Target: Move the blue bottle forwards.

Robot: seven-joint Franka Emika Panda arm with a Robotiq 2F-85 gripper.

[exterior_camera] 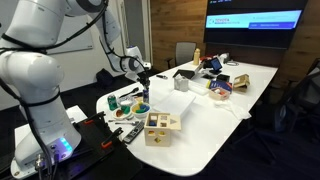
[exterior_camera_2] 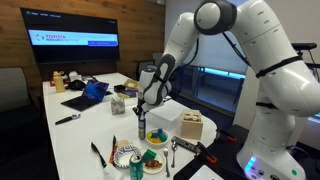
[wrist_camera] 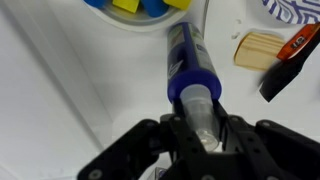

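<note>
The bottle moves outward next, away from the white bowl, over a clear spot of bare white tabletop, for the release of the cap end.
The blue bottle (wrist_camera: 183,58) is slim and dark blue with a clear cap, and it points away from the wrist camera. My gripper (wrist_camera: 200,128) is shut on the cap end, one finger on each side. In both exterior views the gripper (exterior_camera: 141,72) (exterior_camera_2: 146,98) hangs over the near end of the white table. The bottle (exterior_camera: 144,94) (exterior_camera_2: 140,126) hangs below it, just above or on the table top. Whether its base touches the table, I cannot tell.
A wooden box (exterior_camera: 160,128) (exterior_camera_2: 192,127) stands close by. A white dish (exterior_camera: 140,108) holding yellow and blue blocks (wrist_camera: 140,6) lies just beyond the bottle. A striped plate (exterior_camera_2: 125,155), a wooden piece (wrist_camera: 255,48) and a black-and-orange tool (wrist_camera: 290,60) lie nearby. Laptop and clutter are at the far end.
</note>
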